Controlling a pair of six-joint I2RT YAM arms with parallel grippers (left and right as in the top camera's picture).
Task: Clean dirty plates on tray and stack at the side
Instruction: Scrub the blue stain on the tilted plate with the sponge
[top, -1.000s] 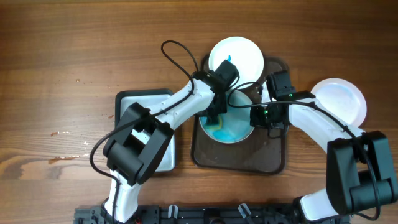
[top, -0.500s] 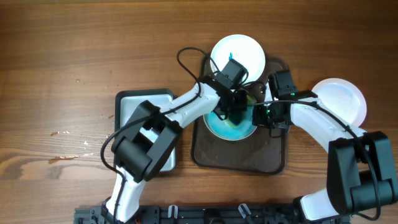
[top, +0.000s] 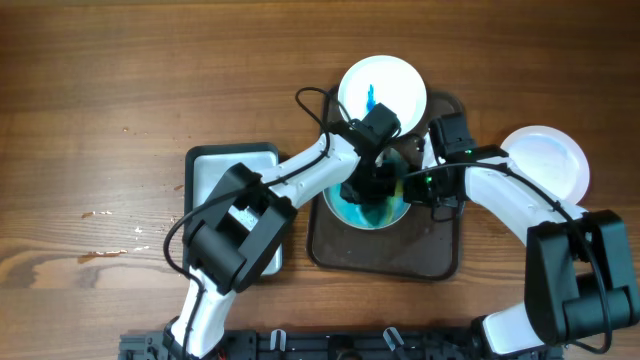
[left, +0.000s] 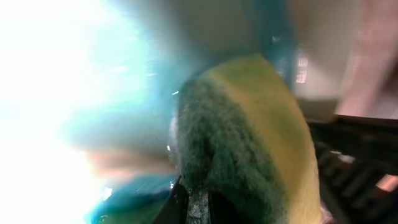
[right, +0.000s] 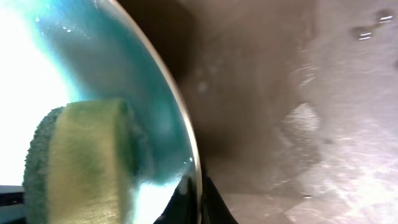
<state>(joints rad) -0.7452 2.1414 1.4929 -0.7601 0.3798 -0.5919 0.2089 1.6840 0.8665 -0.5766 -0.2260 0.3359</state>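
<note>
I need to raise my left gripper next, move it to the left in the overhead view, lower it and let go of the sponge (left: 249, 137), because the basin's pale bottom lies open there.
A white plate (top: 362, 212) smeared with blue lies on the dark brown tray (top: 385, 255). My left gripper (top: 378, 186) is shut on a green-and-yellow sponge (left: 249, 137) that presses on this plate's wet blue face (left: 74, 93). My right gripper (top: 420, 186) is shut on the same plate's right rim (right: 198, 186), one finger on each side. The sponge (right: 81, 162) sits inside the plate, left of that rim. A second plate (top: 381, 90) with a blue smear overlaps the tray's far edge. A plain white plate (top: 547, 160) lies on the table to the right.
A black-rimmed basin (top: 232, 160) with a pale lining stands left of the tray, partly under my left arm. Bare wet tray floor (right: 298, 112) lies right of the held plate. Wooden table surrounds everything.
My left gripper has carried the sponge from the plate's left side across to its right side, and the blue paint is more smeared. The right gripper has held still on the rim.
</note>
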